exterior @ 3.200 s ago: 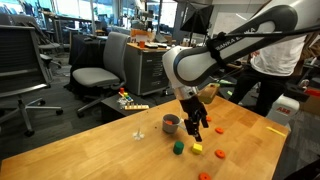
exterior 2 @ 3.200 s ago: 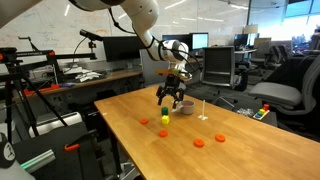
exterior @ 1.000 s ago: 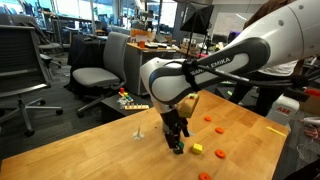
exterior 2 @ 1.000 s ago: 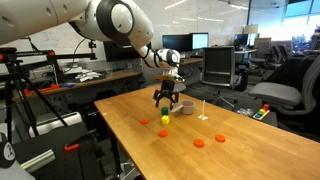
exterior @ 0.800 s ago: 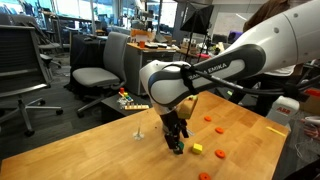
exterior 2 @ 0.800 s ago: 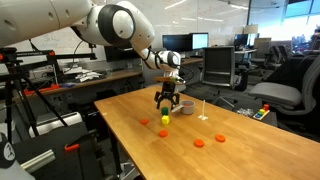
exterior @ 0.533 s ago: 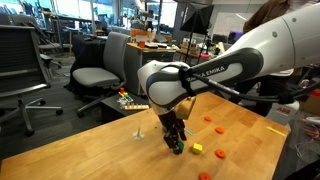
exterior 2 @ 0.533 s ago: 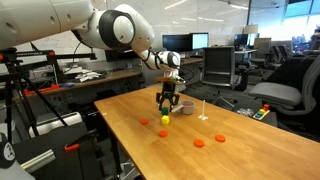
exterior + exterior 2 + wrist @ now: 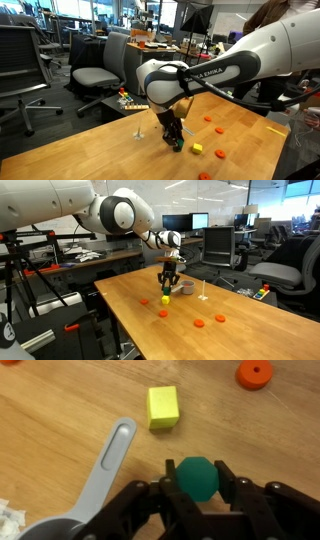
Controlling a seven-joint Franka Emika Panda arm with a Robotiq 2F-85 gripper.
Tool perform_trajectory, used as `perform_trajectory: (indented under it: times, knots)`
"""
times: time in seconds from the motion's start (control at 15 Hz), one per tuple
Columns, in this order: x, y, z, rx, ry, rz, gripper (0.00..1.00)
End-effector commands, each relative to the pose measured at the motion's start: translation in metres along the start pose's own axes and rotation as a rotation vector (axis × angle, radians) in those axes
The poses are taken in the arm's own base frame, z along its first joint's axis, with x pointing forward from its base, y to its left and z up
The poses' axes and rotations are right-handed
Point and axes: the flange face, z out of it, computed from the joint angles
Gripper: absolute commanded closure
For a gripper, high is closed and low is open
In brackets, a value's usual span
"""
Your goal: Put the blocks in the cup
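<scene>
My gripper will next raise the low-held block, shift left in the wrist view over the rim of the grey cup's bowl [image 9: 187, 281] [image 9: 57, 529] and release, since the bowl lies there.
In the wrist view my gripper [image 9: 199, 470] is shut on the green block [image 9: 198, 478], with a dark finger pressed against each side of it. The yellow block [image 9: 163, 406] lies on the wood just beyond it, and an orange-red block [image 9: 255, 373] sits further off. The grey cup's handle [image 9: 110, 458] runs beside the gripper, its bowl cut off at the frame's lower corner. In both exterior views the gripper [image 9: 175, 143] [image 9: 168, 285] reaches down to the tabletop beside the yellow block [image 9: 197, 148] [image 9: 165, 299]. The cup [image 9: 186, 286] stands just behind it.
Orange-red blocks [image 9: 219, 153] [image 9: 198, 322] lie scattered on the wooden table [image 9: 250, 330]. A tiny whitish stemmed object [image 9: 139, 132] [image 9: 204, 288] stands near the cup. Office chairs and desks surround the table, and a person stands at its far side.
The jaws have closed from wide open onto the green block. The arm has moved down and sideways.
</scene>
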Motion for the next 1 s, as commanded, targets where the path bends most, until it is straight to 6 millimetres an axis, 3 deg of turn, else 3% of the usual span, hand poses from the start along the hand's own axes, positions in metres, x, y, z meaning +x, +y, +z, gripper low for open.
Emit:
perform_trajectory:
  times: [0.0,0.27,0.47,0.67,0.93]
  knots:
    - [-0.006,-0.006,-0.034,-0.042,0.028,-0.008,0.82]
    - [-0.016,-0.016,-0.077,-0.059,0.086,-0.001,0.82]
    - [-0.025,-0.011,-0.107,-0.063,0.135,0.02,0.82]
    - [-0.036,0.013,-0.128,-0.065,0.169,0.068,0.82]
    - [-0.046,0.048,-0.139,-0.063,0.186,0.127,0.82]
